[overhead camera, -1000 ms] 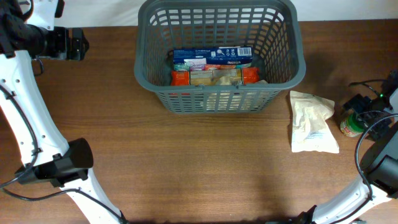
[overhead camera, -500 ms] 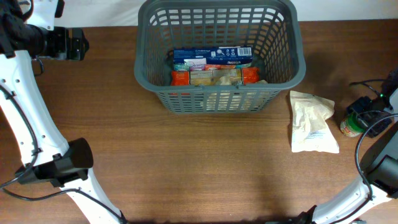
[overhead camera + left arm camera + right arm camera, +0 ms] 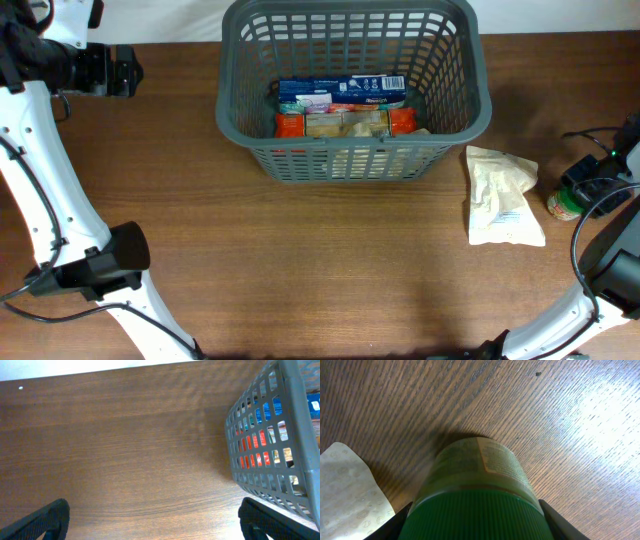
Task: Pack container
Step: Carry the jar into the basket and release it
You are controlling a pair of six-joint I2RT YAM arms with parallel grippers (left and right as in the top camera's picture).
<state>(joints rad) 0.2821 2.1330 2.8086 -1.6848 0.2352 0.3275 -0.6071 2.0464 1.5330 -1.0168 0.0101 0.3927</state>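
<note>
My right gripper will lift next, cross the basket's rim, lower onto the orange food packets and release, as the jar [image 3: 475,470] is still outside the basket.
The dark grey basket [image 3: 350,160] stands at the back middle of the table and also shows at the right of the left wrist view [image 3: 265,460]. It holds a blue box [image 3: 340,92] and orange food packets [image 3: 345,123]. A jar with a green lid [image 3: 560,207] stands on the table at the far right. In the right wrist view the jar [image 3: 475,470] fills the lower middle of the frame, and my right gripper [image 3: 475,525] has a finger against each side of the lid. My left gripper [image 3: 125,72] is open and empty left of the basket, over bare wood [image 3: 155,525].
A white crinkled packet [image 3: 503,195] lies flat on the table between the basket and the jar, and its corner shows in the right wrist view [image 3: 345,490]. A black cable runs near the table's right edge [image 3: 585,135].
My right gripper has closed on the jar, staying in place. The left arm, basket and white packet have not moved.
</note>
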